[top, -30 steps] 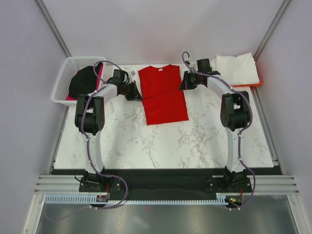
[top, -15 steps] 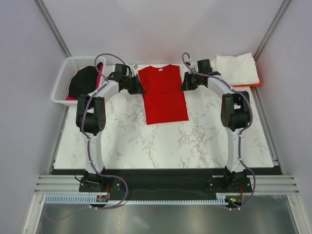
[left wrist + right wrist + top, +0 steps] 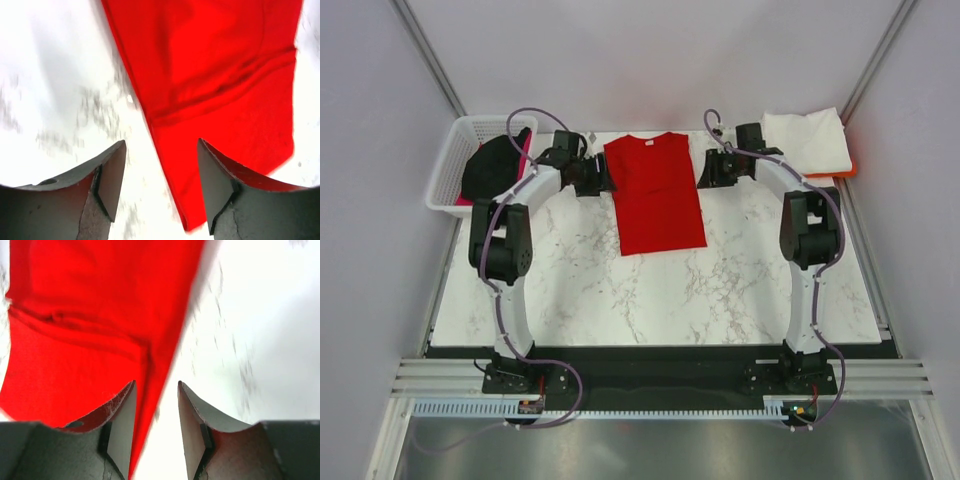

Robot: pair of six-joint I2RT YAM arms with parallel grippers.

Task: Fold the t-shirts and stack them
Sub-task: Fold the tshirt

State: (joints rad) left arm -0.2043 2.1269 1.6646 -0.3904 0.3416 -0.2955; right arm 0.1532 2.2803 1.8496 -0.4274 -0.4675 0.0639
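Note:
I will next move my left gripper back and down, to close on the red t-shirt's basket-side hem corner (image 3: pixel 624 251) (image 3: pixel 189 226), because the hem is flat.
A bright red t-shirt (image 3: pixel 656 192) lies flat on the marble table, folded into a narrow panel with its collar toward the back. My left gripper (image 3: pixel 593 180) stands open just off the shirt's left edge. In the left wrist view that gripper (image 3: pixel 160 172) has the red t-shirt's (image 3: pixel 215 75) edge lying loose on the table under the gap. My right gripper (image 3: pixel 712 170) is open by the shirt's right edge. In the right wrist view this gripper (image 3: pixel 156 415) also has the red t-shirt's (image 3: pixel 75 315) hem running under its gap, unpinched.
A white lattice basket (image 3: pixel 453 158) at the back left holds a black shirt (image 3: pixel 492 166) and a pink one (image 3: pixel 526 146). At the back right a folded white shirt (image 3: pixel 807 140) lies on an orange one (image 3: pixel 848 170). Grey walls stand on both sides.
Both grippers were shut at the red shirt's side edges and have opened, letting the cloth go. The right gripper has drawn slightly to the right, away from the shirt.

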